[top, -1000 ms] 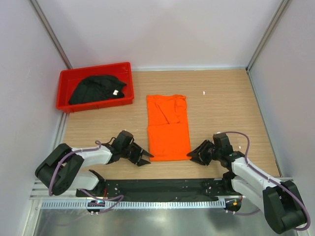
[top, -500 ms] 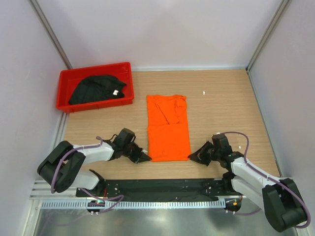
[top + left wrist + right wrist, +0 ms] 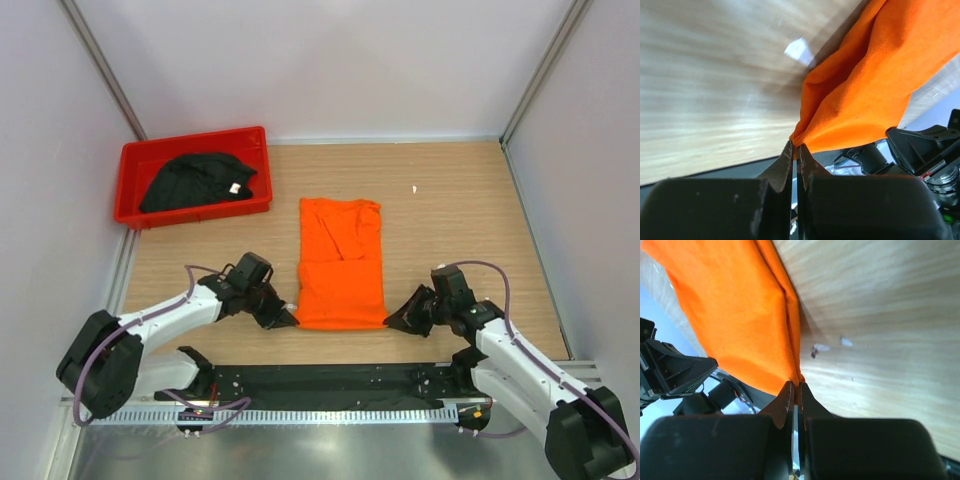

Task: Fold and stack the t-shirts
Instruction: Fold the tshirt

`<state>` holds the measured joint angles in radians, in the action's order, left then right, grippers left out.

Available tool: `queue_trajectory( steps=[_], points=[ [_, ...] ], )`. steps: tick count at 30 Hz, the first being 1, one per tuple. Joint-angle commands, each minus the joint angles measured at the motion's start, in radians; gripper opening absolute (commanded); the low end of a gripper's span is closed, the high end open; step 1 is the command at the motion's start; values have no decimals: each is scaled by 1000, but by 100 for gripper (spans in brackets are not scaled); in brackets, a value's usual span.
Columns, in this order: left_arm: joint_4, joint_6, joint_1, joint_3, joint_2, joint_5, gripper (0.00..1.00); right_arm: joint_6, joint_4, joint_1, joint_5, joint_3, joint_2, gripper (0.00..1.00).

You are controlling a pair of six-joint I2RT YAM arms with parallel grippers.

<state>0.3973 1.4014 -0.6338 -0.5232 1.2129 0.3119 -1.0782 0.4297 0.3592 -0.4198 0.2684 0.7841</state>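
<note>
Next, my right gripper swings the pinched near corner up and outward onto the orange t-shirt's uncovered far end, then releases it.
The orange t-shirt (image 3: 341, 262) lies folded into a long strip at the table's middle. My left gripper (image 3: 290, 318) is shut on its near left corner, seen in the left wrist view (image 3: 796, 146) pinching orange cloth (image 3: 875, 85). My right gripper (image 3: 392, 321) is shut on the near right corner, seen in the right wrist view (image 3: 796, 384) gripping the cloth (image 3: 735, 315). The near edge is lifted slightly off the table. The black t-shirt (image 3: 195, 182), with its small white tag, lies bunched in the red bin.
The red plastic bin (image 3: 132, 163) stands at the back left. A small white speck (image 3: 415, 188) lies on the wood at the right. A black strip and metal rail (image 3: 330, 385) run along the near edge. Walls close both sides.
Both grippers moved in to the shirt's near corners and shut on them. The near edge of the orange shirt has been lifted slightly and is held straight between the grippers.
</note>
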Motion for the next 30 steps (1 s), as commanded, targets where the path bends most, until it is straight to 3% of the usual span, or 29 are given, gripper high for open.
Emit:
queue_trajectory(
  steps=[1,8,12,19,30],
  points=[
    [127,-9,-20,19,-65,0,0,35,154,12,-14,58,-25,1],
    [245,39,-41,32,-191,26,0,-9,256,104,-30,98,-75,2],
    [320,-5,-41,-58,-217,-45,0,-17,290,144,-25,149,-75,2],
    [410,-191,34,-342,-18,-88,0,30,252,123,6,365,133,1],
    [449,-400,215,-911,483,-34,0,208,213,-104,-100,893,718,2]
  ],
)
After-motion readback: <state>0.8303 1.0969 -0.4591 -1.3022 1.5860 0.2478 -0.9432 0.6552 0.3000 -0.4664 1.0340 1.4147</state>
